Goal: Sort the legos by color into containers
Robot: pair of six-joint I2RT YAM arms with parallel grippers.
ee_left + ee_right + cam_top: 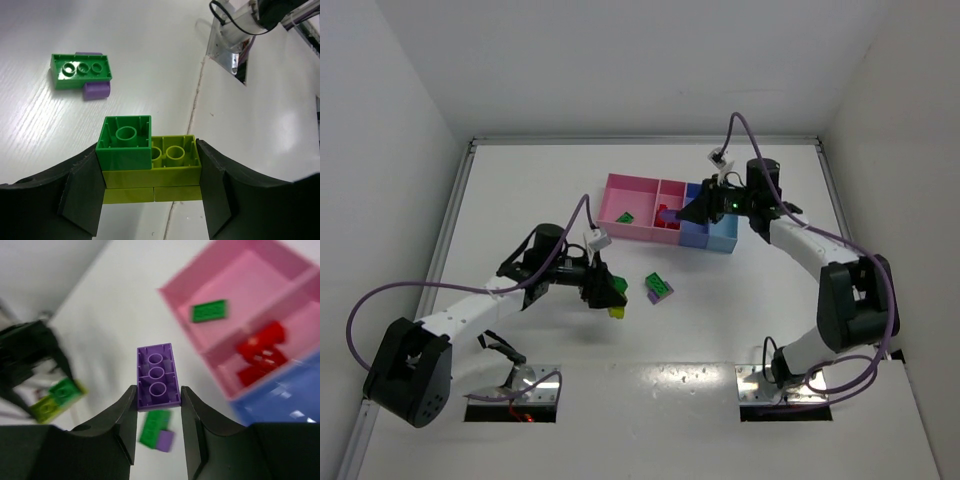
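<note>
My right gripper swings to the right in the top view next, tilting down over the dark blue bin, because the narrower pink bin holds red legos.
My left gripper is shut on a stack of a green lego on yellow-green legos, held between its pads well above the table. My right gripper is shut on a purple lego, held in the air over the near edge of the containers; it shows between the fingertips in the right wrist view. A green lego on a purple one lies on the table between the arms, also in the left wrist view.
The wide pink bin holds one green lego. The narrower pink bin holds red legos. The dark blue bin and the light blue bin are beside it. The right arm's base plate is near.
</note>
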